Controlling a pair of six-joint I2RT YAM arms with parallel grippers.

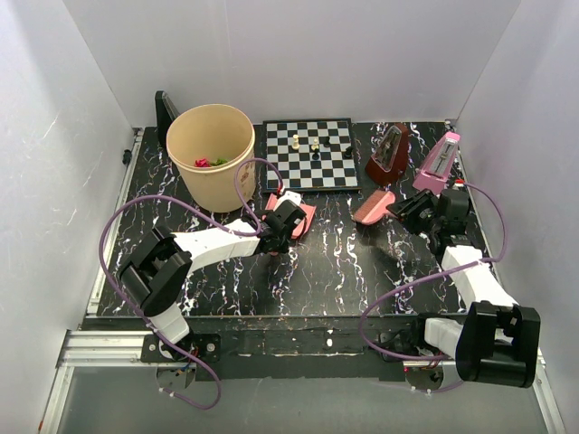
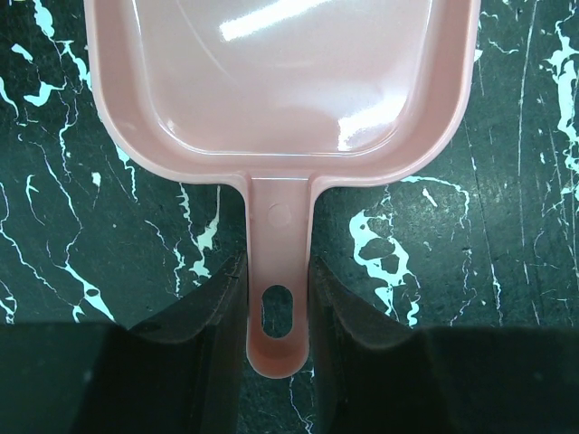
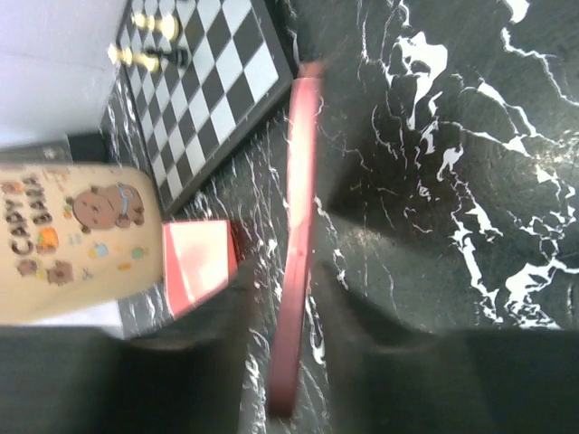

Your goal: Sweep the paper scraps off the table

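Observation:
The empty pink dustpan is on the tabletop and the handle (image 2: pixel 279 260) is between my left gripper's fingers. My left gripper will open its fingers next and let go of it.
The paper scraps (image 1: pixel 210 163) that show, red and green, lie inside the beige bucket (image 1: pixel 213 155). None shows on the black marbled table (image 1: pixel 335 262). My left gripper (image 1: pixel 282 224) (image 2: pixel 278 262) is shut on the handle of a pink dustpan (image 2: pixel 280 81), which lies empty on the table in front of the bucket. My right gripper (image 1: pixel 404 210) (image 3: pixel 288 271) straddles a pink flat sweeper (image 1: pixel 373 208) (image 3: pixel 298 226). That view is blurred, and a narrow strip of table shows on each side between its fingers and the sweeper.
A chessboard (image 1: pixel 312 154) with a few pieces lies at the back middle. A brown metronome (image 1: pixel 389 154) and a pink one (image 1: pixel 439 163) stand at the back right. A black object (image 1: pixel 165 113) leans behind the bucket. White walls enclose the table.

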